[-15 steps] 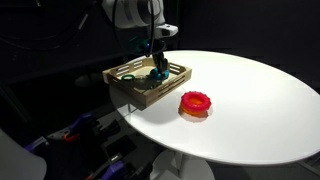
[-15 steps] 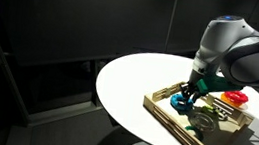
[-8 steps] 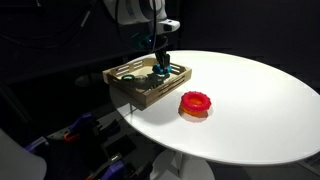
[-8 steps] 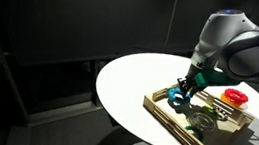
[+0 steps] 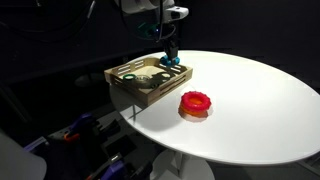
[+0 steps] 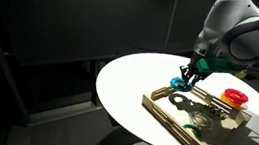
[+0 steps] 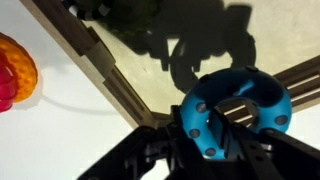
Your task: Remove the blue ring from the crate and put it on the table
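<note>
Next, my gripper will cross the crate's rim (image 7: 100, 70), descend and release, because bare tabletop (image 7: 72, 115) beside the red-orange ring lies below and to its left in the wrist view.
The blue ring (image 7: 232, 110) is held in my gripper (image 7: 205, 125), which is shut on it, with one finger through its hole. In both exterior views the ring (image 5: 169, 60) (image 6: 180, 82) hangs lifted above the wooden crate (image 5: 137, 92) (image 6: 223, 144), near its edge. The crate sits at the edge of the white round table (image 5: 250, 100) (image 6: 128, 82). In the wrist view the crate's wooden rim (image 7: 100, 70) and floor lie below the ring, with the ring's shadow on the floor.
A red ring (image 5: 195, 104) (image 6: 233, 96) lies on an orange ring on the table beside the crate; they also show at the left edge of the wrist view (image 7: 12, 72). Dark objects remain inside the crate (image 6: 204, 118). The surroundings are dark.
My gripper has risen out of the crate with the blue ring in it and moved toward the crate's edge. The red and orange rings have not moved.
</note>
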### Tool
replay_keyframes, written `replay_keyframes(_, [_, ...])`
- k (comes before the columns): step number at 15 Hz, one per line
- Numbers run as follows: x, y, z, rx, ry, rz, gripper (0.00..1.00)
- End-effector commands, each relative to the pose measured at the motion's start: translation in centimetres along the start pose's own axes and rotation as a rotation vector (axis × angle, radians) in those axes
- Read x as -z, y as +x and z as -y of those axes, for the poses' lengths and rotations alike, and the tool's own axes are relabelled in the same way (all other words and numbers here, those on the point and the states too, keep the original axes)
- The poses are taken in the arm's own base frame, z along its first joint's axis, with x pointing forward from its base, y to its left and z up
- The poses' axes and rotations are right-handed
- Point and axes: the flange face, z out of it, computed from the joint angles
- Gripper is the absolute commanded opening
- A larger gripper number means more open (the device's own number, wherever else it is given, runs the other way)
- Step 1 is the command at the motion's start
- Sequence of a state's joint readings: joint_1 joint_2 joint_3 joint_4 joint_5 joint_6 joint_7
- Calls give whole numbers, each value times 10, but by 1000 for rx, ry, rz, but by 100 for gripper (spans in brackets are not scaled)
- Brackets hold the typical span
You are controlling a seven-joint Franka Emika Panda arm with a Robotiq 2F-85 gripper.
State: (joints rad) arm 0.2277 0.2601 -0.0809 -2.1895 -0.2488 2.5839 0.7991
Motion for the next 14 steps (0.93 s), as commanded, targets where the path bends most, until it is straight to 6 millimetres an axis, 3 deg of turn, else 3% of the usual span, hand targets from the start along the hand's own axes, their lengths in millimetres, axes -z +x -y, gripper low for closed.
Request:
replay_keyframes(1, [15, 21, -17, -32, -31, -15, 10])
replay_keyframes(7, [8, 46, -55, -68, -108, -35, 10])
replay_keyframes(14, [-10, 59, -92, -104, -205, -49, 10])
